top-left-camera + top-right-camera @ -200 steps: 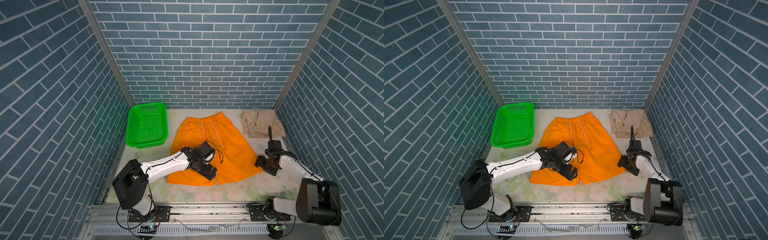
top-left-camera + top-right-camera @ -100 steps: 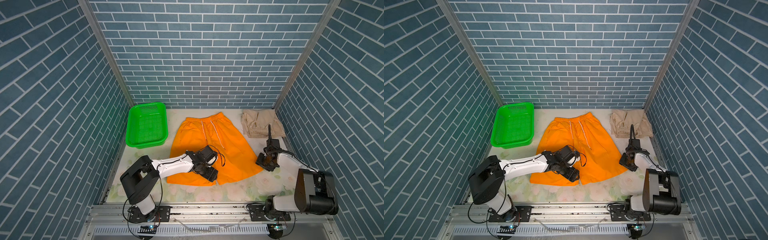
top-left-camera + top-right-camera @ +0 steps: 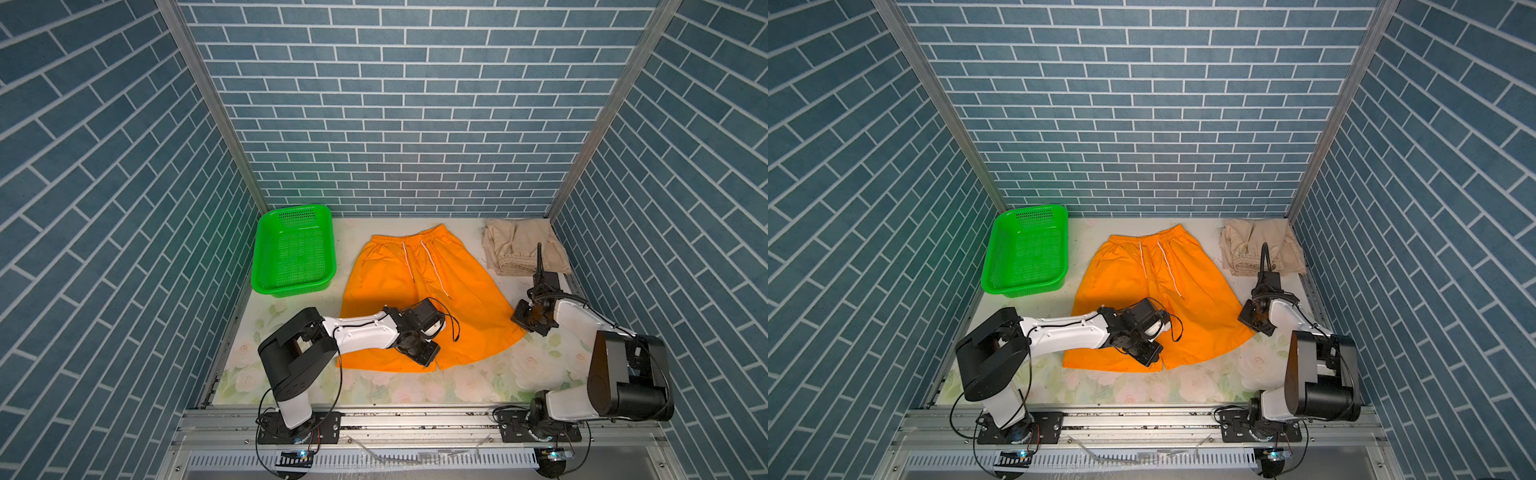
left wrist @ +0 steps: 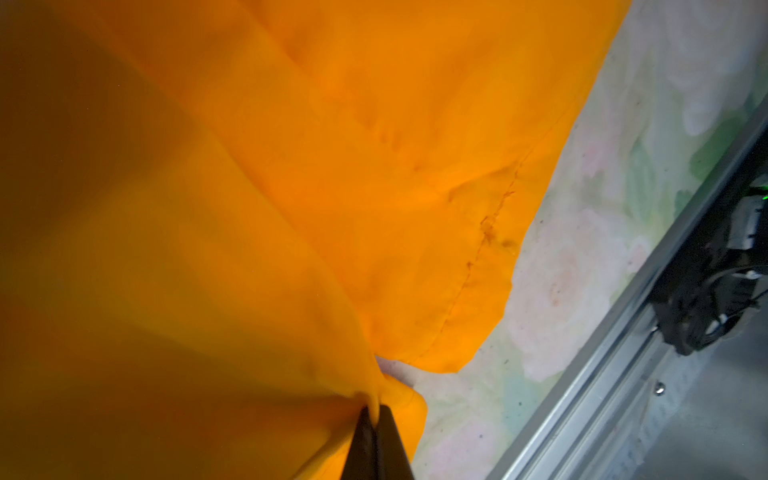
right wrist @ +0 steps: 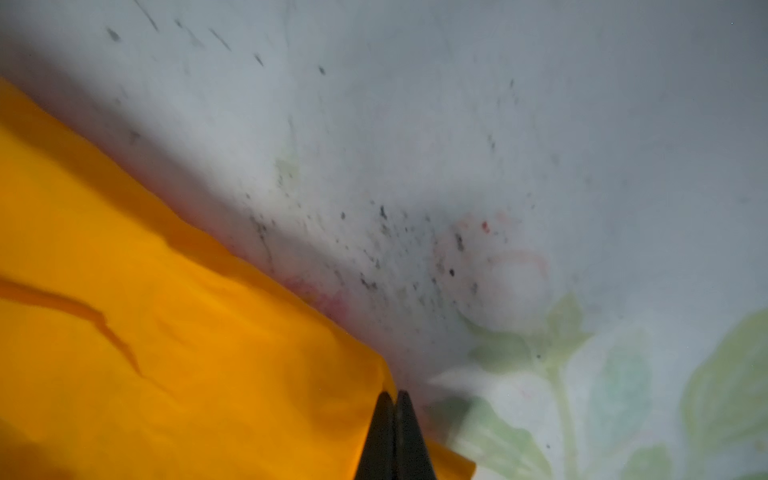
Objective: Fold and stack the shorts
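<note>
My right gripper swings the orange cloth's edge outward over the near edge of the folded beige shorts (image 3: pixel 521 266) next and lets go. This is because the beige shorts' near edge lies outward of it.
The orange shorts (image 3: pixel 415 286) (image 3: pixel 1142 282) lie spread flat mid-table, with the waistband and white drawstring toward the back wall. My left gripper (image 3: pixel 431 360) (image 3: pixel 1152 356) sits low at the front hem between the two legs. In the left wrist view it (image 4: pixel 372 409) is shut, pinching a tuck of orange cloth (image 4: pixel 249 208). My right gripper (image 3: pixel 521 326) (image 3: pixel 1250 323) is at the right leg's hem corner. In the right wrist view it (image 5: pixel 394 392) is shut on the orange cloth's edge (image 5: pixel 166 353). The beige shorts (image 3: pixel 519 249) (image 3: pixel 1254 249) lie folded at the back right.
A green perforated basket (image 3: pixel 293 287) (image 3: pixel 1021 289) stands at the back left, beside the orange shorts. The floral table mat (image 3: pixel 457 386) shows bare along the front. A metal rail (image 3: pixel 415 419) runs along the front edge, and brick-pattern walls close in on three sides.
Both grippers have closed from open onto the orange shorts' hem. The left gripper has shifted a little toward the table's front; the right has stayed at the hem corner.
</note>
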Motion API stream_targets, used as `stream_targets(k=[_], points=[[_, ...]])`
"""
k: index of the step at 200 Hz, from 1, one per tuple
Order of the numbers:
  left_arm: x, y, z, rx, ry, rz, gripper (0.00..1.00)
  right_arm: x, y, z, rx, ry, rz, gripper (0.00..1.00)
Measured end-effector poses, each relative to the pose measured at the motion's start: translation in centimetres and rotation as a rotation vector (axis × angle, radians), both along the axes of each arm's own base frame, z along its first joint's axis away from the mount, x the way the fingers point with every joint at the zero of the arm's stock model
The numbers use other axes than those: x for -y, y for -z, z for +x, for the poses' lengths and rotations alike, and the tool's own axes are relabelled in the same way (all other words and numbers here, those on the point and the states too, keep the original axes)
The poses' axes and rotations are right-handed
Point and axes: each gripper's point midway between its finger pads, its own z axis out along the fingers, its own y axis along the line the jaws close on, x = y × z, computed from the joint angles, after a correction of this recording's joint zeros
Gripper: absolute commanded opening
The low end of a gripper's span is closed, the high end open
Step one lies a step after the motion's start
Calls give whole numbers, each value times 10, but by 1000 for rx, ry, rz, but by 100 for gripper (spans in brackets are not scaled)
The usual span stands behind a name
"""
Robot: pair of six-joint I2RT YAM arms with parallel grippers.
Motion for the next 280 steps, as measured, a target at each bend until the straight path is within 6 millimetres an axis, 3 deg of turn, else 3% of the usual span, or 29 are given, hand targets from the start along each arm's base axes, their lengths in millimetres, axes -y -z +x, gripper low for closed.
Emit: stream_targets(k=[44, 70, 85, 107, 113, 125, 139, 148, 151, 169, 199, 221, 239, 258, 280], points=[[56, -42, 0, 22, 39, -144, 0, 22, -91, 66, 198, -55, -159, 0], [99, -51, -2, 21, 47, -206, 0, 37, -140, 105, 284, -79, -267, 0], [124, -52, -1, 20, 46, -227, 0, 43, -157, 127, 313, -91, -319, 0], [159, -52, 6, 48, 34, -248, 0, 49, -167, 156, 327, -111, -358, 0], [167, -51, 8, 49, 30, -255, 11, 50, -167, 163, 327, -116, -364, 0], [183, -50, 13, 57, 22, -267, 47, 51, -163, 177, 322, -125, -369, 0], [195, -49, 22, 75, 7, -262, 79, 50, -152, 187, 303, -141, -362, 26], [196, -50, 29, 103, -3, -240, 98, 48, -146, 189, 294, -157, -351, 34], [195, -51, 31, 110, -6, -231, 99, 47, -144, 189, 290, -161, -347, 36], [183, -62, 47, 187, -26, -165, 100, 40, -138, 186, 294, -181, -312, 54], [137, -114, 84, 299, -73, -90, 100, 26, -149, 170, 337, -217, -245, 62], [69, -170, 142, 424, -206, -51, 100, 16, -169, 142, 402, -214, -196, 63], [3, -198, 194, 522, -348, -14, 100, 3, -183, 112, 463, -218, -140, 64], [-72, -189, 244, 567, -491, 66, 100, -14, -188, 76, 506, -226, -79, 64], [-135, -141, 288, 514, -600, 159, 100, -38, -174, 29, 511, -244, -8, 64]])
